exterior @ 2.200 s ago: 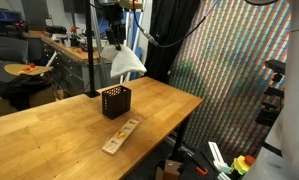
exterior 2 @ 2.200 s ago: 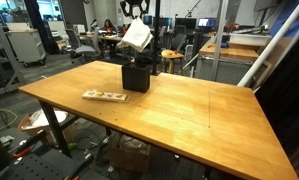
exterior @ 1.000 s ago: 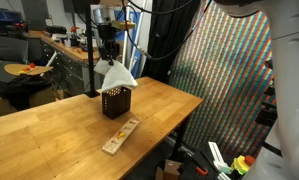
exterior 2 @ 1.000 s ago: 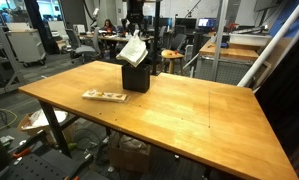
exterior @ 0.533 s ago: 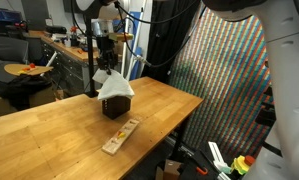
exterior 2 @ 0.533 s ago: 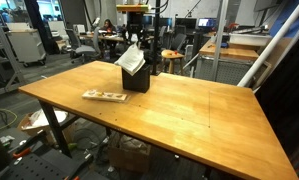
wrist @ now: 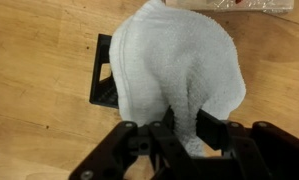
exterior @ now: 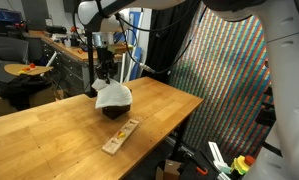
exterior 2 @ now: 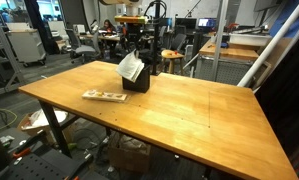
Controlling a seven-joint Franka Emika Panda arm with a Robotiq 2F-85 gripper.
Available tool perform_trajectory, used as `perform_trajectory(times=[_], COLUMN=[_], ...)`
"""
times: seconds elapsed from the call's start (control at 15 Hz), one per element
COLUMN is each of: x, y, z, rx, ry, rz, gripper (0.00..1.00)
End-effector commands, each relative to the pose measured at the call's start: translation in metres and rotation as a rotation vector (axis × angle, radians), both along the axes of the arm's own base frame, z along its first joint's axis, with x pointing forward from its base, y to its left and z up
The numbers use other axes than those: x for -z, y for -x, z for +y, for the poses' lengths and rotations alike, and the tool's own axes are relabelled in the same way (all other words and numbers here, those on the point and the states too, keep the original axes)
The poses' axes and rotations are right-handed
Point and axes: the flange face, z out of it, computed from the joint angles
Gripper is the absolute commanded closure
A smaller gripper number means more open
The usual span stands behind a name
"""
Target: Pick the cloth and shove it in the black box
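Observation:
The cloth hangs over the black box, so I will move my gripper toward the light-wood strip and down onto the box's cloth-covered opening (exterior: 115, 102) (wrist: 154, 78), then let go of the fold of the cloth.
The white cloth (wrist: 179, 65) hangs bunched from my gripper (wrist: 187, 125), whose fingers are shut on a fold of it. It drapes over the black box (wrist: 102, 70), covering most of the opening; only the box's left rim shows in the wrist view. In both exterior views the cloth (exterior: 112, 95) (exterior 2: 131, 67) sits on top of the black box (exterior: 117, 110) (exterior 2: 139, 81) near the far edge of the wooden table (exterior: 49, 125), with my gripper (exterior: 105, 78) directly above it.
A narrow light-wood strip (exterior: 120, 135) (exterior 2: 105, 96) lies flat on the table in front of the box, and shows at the top of the wrist view (wrist: 239, 5). Desks, chairs and equipment stand behind the table. A patterned screen (exterior: 229, 80) stands beside it.
My gripper has come down with the cloth. The cloth hung above the box a second ago and now rests on and over the box's opening.

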Motion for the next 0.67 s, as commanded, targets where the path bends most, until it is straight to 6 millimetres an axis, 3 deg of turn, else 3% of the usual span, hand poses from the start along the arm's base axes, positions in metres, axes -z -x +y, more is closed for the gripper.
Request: perform_trajectory(times=[0.0,0.6], x=[0.004,0.036], y=[0.017,0.043], z=[-0.004,-0.010], rx=[0.057,0.118], ry=[-0.013,-0.047], rz=[-0.023,-0.024], gripper=[0.90,0.90])
